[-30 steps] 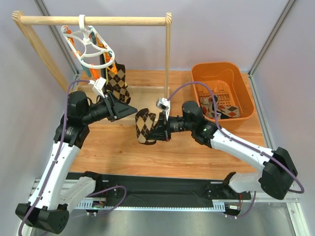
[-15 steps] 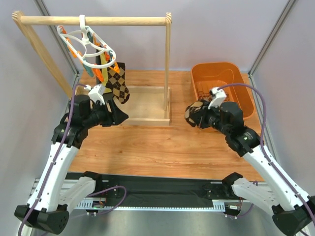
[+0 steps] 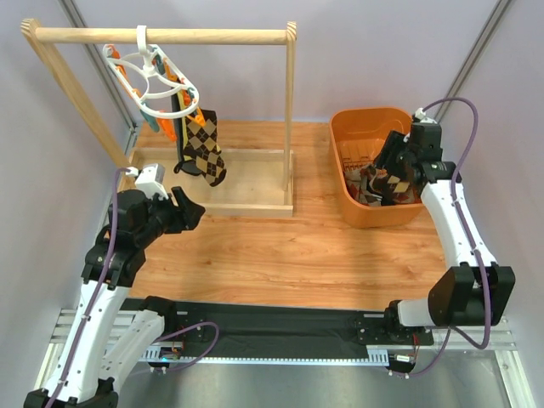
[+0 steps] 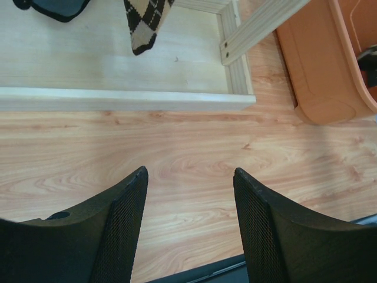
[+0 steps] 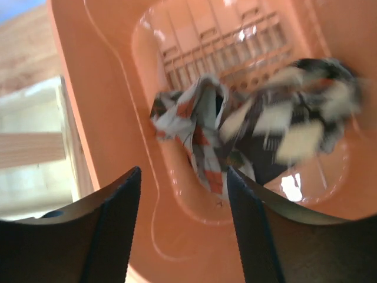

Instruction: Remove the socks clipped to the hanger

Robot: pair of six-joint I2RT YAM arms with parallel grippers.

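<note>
My left gripper is due to move outward over the base bar, onto the lower part of the argyle sock (image 3: 206, 149), since the sock's toe dangles free below the hanger (image 3: 153, 81).
The white ring hanger (image 3: 153, 81) hangs by its hook from the wooden rail at the back left. An argyle sock (image 3: 206, 149) and a black sock (image 3: 184, 109) dangle from its clips. The argyle toe (image 4: 144, 23) and the black toe (image 4: 56, 7) show at the top of the left wrist view. My left gripper (image 3: 189, 209) (image 4: 189, 177) is open and empty over bare table, below and in front of the hanger. My right gripper (image 3: 393, 157) (image 5: 183, 172) is open over the orange basket, above loose socks (image 5: 259, 124) (image 3: 387, 183) lying in it.
The wooden rail frame (image 3: 291, 110) stands at the back left, its base rail (image 4: 118, 97) just ahead of my left fingers. The orange basket (image 3: 357, 127) (image 5: 106, 88) sits at the back right, its corner (image 4: 321, 65) visible in the left wrist view.
My right arm swung from the table's middle to the basket with an argyle sock, then opened; the sock now lies in the basket. My left gripper drew back from the hanger.
</note>
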